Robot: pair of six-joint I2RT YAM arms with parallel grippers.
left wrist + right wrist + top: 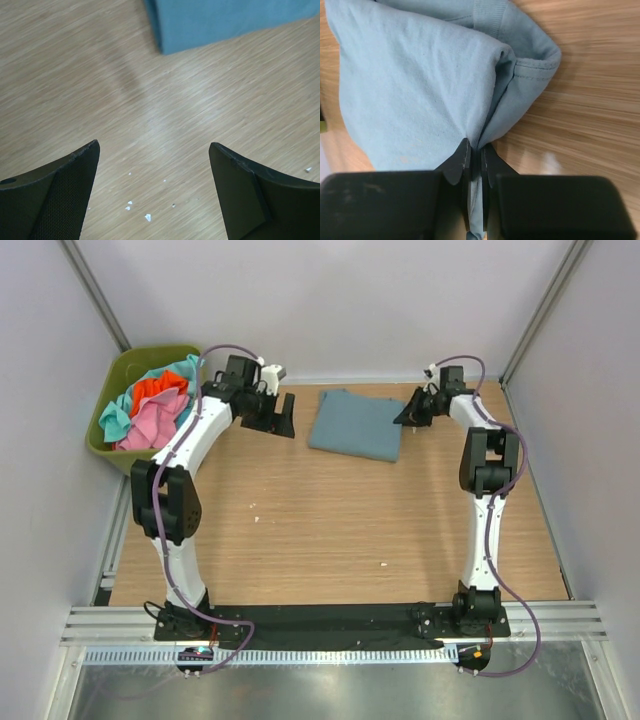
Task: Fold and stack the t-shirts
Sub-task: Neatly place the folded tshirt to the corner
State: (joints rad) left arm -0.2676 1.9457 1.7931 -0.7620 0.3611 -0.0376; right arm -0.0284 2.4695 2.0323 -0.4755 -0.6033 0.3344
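My right gripper holds the t-shirt, which lies folded already. It will move toward the right in the top view next, into the bare far corner of the table, and let go of the t-shirt.
A folded slate-blue t-shirt (357, 424) lies on the table at the back centre. My right gripper (412, 416) sits at its right edge and is shut on a pinch of that blue cloth (420, 90), which runs between the two fingertips (476, 152). My left gripper (278, 416) hovers left of the shirt, open, with only bare wood between its fingers (154, 150); a corner of the blue t-shirt (225, 20) shows at the top of the left wrist view. Pink, orange-red and turquoise t-shirts (150, 405) lie bunched in the bin.
An olive-green plastic bin (112, 380) stands at the back left corner, beside the left arm. White crumbs (145, 216) dot the wood under the left gripper. Grey walls close in the table on three sides.
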